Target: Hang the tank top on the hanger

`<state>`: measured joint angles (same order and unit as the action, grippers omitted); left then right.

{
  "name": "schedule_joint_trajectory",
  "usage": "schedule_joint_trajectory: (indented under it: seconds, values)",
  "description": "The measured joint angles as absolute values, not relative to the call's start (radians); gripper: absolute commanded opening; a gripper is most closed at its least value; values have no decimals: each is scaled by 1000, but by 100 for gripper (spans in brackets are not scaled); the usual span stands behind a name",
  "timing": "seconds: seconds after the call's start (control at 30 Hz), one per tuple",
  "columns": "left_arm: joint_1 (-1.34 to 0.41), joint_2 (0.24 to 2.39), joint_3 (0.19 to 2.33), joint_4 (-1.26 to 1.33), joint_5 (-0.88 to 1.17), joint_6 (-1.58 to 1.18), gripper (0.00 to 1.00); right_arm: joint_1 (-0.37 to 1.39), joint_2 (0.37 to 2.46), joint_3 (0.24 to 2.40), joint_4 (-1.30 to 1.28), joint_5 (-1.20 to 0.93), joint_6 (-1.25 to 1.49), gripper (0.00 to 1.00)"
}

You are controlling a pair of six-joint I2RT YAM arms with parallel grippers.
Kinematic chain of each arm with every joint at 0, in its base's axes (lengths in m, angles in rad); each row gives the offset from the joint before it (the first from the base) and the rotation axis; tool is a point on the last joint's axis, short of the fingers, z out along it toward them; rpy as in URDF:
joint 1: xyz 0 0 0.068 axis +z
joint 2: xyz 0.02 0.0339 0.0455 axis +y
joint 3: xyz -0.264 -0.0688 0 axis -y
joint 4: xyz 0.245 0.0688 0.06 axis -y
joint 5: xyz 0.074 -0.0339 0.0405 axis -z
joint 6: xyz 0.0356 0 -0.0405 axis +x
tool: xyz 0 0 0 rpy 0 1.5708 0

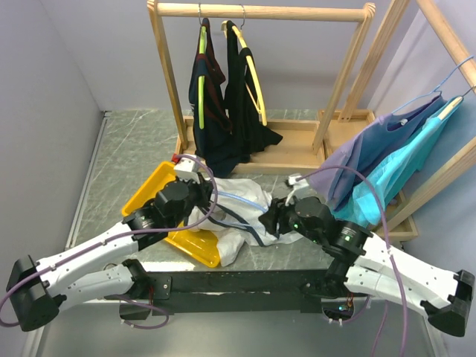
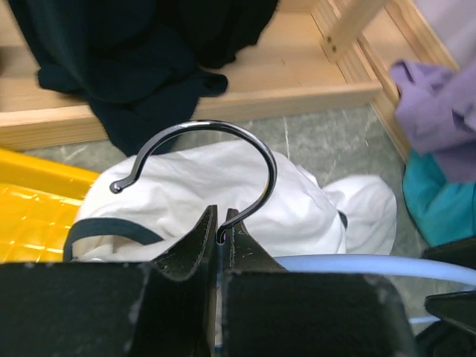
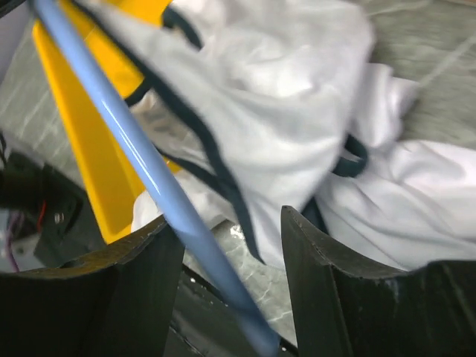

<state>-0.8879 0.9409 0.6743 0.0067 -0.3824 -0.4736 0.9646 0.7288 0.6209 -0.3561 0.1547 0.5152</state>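
Note:
I need to move my right gripper back off the hanger's arm between its fingers next, then down onto the tank top's trimmed corner [image 1: 261, 242] [image 3: 266, 256], because that corner is below my right gripper.
The white tank top [image 1: 236, 190] with dark navy trim lies crumpled on the table, partly over a yellow tray. The light-blue hanger [image 1: 245, 202] lies across it. My left gripper [image 2: 221, 223] is shut on the stem of the hanger's metal hook [image 2: 264, 160], which curves up above the jaws against the tank top [image 2: 216, 186]. My right gripper [image 3: 224, 216] is open. The hanger's blue arm [image 3: 141, 160] runs slanting between its fingers, close to the left one, with the tank top [image 3: 282, 97] just beyond. In the top view the right gripper [image 1: 274, 216] is at the garment's right edge.
The yellow tray [image 1: 149, 195] sits under the left gripper. A wooden rack [image 1: 260, 11] at the back holds dark garments [image 1: 223, 104] on lime and yellow hangers. Purple and teal shirts [image 1: 387, 156] hang on a second rack at the right.

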Motion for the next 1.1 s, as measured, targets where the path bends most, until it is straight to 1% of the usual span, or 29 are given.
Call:
schedule_joint_trajectory:
  seconds: [0.17, 0.23, 0.33, 0.43, 0.53, 0.63, 0.77, 0.93, 1.03, 1.1]
  values:
    - [-889, 910, 674, -27, -477, -538, 1, 965, 650, 617, -432, 270, 615, 57]
    - [-889, 910, 674, -39, -507, -556, 1, 965, 627, 605, -444, 291, 644, 54]
    - [-896, 916, 674, -58, -528, -583, 1, 965, 606, 576, -438, 295, 676, 50]
    - [-898, 929, 675, -83, -550, -600, 1, 968, 611, 543, -419, 278, 683, 50]
    - [-893, 944, 683, -104, -588, -617, 1, 1001, 669, 516, -408, 284, 683, 50]
    - [-893, 978, 720, -129, -616, -630, 1, 1096, 757, 510, -404, 324, 689, 49]
    - [-893, 1015, 758, -147, -634, -644, 1, 1213, 861, 510, -400, 401, 707, 50]
    - [-893, 1018, 760, -151, -636, -648, 1, 1300, 978, 528, -386, 496, 735, 50]
    - [-893, 1018, 762, -160, -636, -648, 1, 1341, 1055, 561, -384, 545, 747, 53]
    - [-893, 1018, 763, -165, -636, -648, 1, 1362, 1110, 592, -385, 573, 756, 57]
